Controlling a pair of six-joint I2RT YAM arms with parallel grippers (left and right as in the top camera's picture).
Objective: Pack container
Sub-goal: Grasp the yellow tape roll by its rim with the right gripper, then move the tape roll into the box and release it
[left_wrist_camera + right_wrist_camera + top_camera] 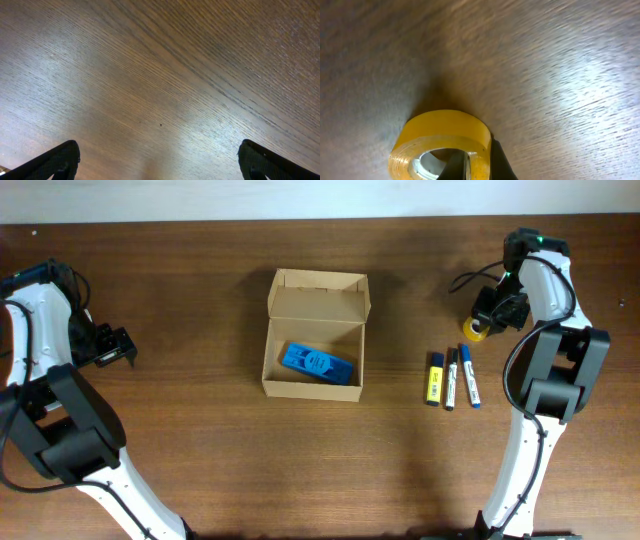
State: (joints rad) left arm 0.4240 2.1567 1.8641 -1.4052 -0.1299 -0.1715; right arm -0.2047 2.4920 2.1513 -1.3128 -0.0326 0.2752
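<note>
The container is to the left of my right gripper in the overhead view. I should raise the gripper, move it over the blue object [317, 364], bring the roll down and then release it.
The tan cardboard container [313, 335] stands open at the table's middle, flap lid up at the back, with a blue object [316, 364] inside. My right gripper [493, 317] is shut on a yellow tape roll [440, 135], one finger inside the ring and one outside; the roll also shows in the overhead view [473, 330]. Three markers lie side by side to the container's right: a yellow one [435, 379], a black-and-white one [451, 378] and a blue one [468, 375]. My left gripper [112, 347] is open and empty over bare wood at the far left; its fingertips show in the left wrist view [160, 162].
The dark wooden table [200, 460] carries nothing else. The right arm's base column [530, 450] rises at the bottom edge right of the middle, the left arm's base [80, 450] at the left.
</note>
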